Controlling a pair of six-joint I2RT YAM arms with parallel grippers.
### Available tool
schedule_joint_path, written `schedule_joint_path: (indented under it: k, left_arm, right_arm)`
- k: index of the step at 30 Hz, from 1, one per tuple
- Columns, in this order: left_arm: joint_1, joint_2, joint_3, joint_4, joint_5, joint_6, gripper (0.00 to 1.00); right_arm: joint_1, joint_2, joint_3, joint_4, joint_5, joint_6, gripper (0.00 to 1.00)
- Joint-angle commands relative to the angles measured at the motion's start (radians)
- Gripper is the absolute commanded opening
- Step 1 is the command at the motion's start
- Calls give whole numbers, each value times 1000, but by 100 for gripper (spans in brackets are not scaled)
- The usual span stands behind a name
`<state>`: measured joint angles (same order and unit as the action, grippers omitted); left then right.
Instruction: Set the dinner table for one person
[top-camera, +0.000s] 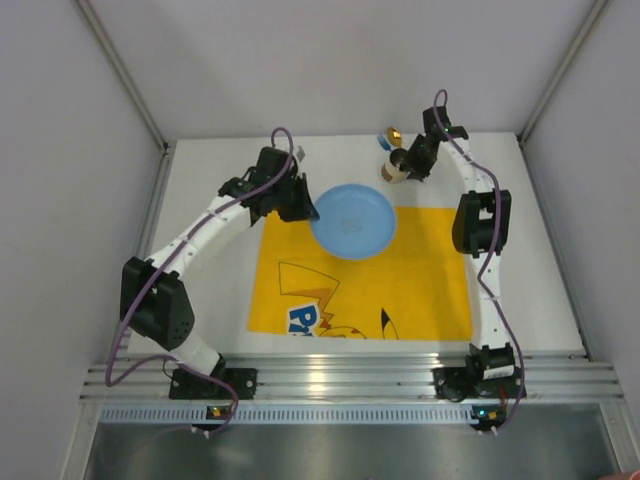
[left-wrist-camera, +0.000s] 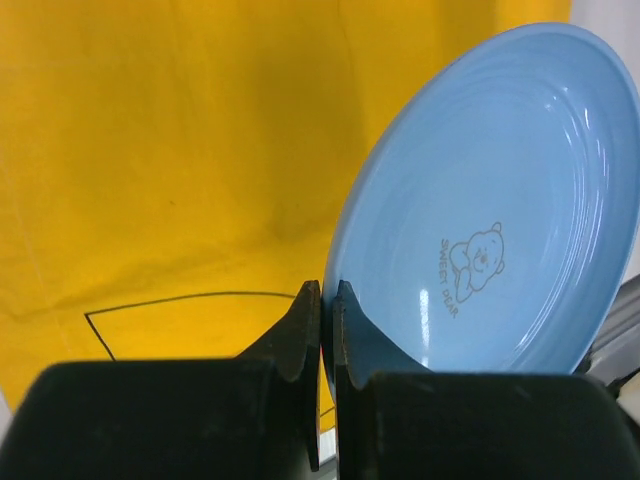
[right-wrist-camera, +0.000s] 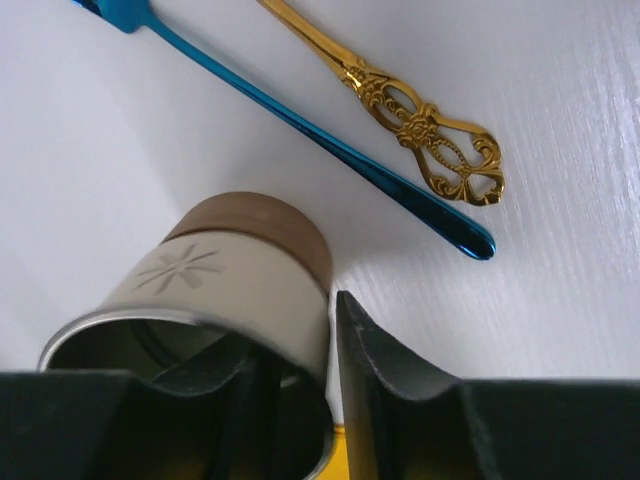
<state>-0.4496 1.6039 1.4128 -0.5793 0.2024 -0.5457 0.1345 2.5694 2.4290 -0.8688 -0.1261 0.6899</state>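
The plate (top-camera: 352, 222) overhangs the placemat's far edge, so my left gripper will next draw it back and down onto the placemat's open middle and release it.
A light blue plate (top-camera: 352, 222) with a small bear print sits over the far edge of the yellow placemat (top-camera: 360, 285) on the white dinner table (top-camera: 210, 200). My left gripper (top-camera: 306, 206) is shut on the plate's left rim; the left wrist view shows the fingers (left-wrist-camera: 305, 330) pinching the rim of the plate (left-wrist-camera: 500, 200). My right gripper (top-camera: 407, 166) is shut on the wall of a cream cup (top-camera: 394, 170) with a brown base. In the right wrist view one finger is inside the cup (right-wrist-camera: 240, 275) and one finger (right-wrist-camera: 375, 355) is outside.
A blue-handled utensil (right-wrist-camera: 330, 150) and an ornate gold utensil (right-wrist-camera: 420, 125) lie on the white table (right-wrist-camera: 560, 250) just beyond the cup; they show at the far edge in the top view (top-camera: 388, 138). White walls close in the left, right and far sides.
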Motion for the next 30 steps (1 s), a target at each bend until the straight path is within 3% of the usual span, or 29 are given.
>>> schedule_joint_path:
  k: [1,2,3,8,11,14,19,20,22,23,25,30]
  left_arm:
    - [-37,-19,-67,-94,6,84,0]
    - [-40,-4,-86,-100,3,85,0]
    - [-40,5,-101,-106,9,84,0]
    - [-46,92,-161,-45,51,107,0]
    - [-54,154,-163,-4,87,128,0]
    - [-60,207,-158,45,147,138,0]
    - [-87,264,-141,59,204,171,1]
    - [-89,272,-141,47,201,171,23]
    - [-89,266,-143,36,186,178,51]
    - [-89,251,-144,26,175,179,75]
    - [-89,229,-140,19,148,181,84]
    - [-86,182,-81,-42,103,167,87]
  right_arm:
    - [11,-21,7,16,66,-35,24]
    - [14,-25,-1,13,72,-39,16]
    - [16,-34,-17,13,72,-43,0]
    - [16,-130,-74,11,80,-75,0]
    - [10,-268,-174,8,121,-115,0]
    - [8,-476,-339,10,208,-156,0]
    - [7,-684,-691,33,275,-199,0]
    - [7,-727,-735,36,286,-199,0]
    - [7,-747,-835,44,295,-185,0]
    - [10,-750,-860,44,304,-181,0]
    - [10,-746,-915,45,313,-171,0]
    - [16,-697,-969,48,371,-171,0]
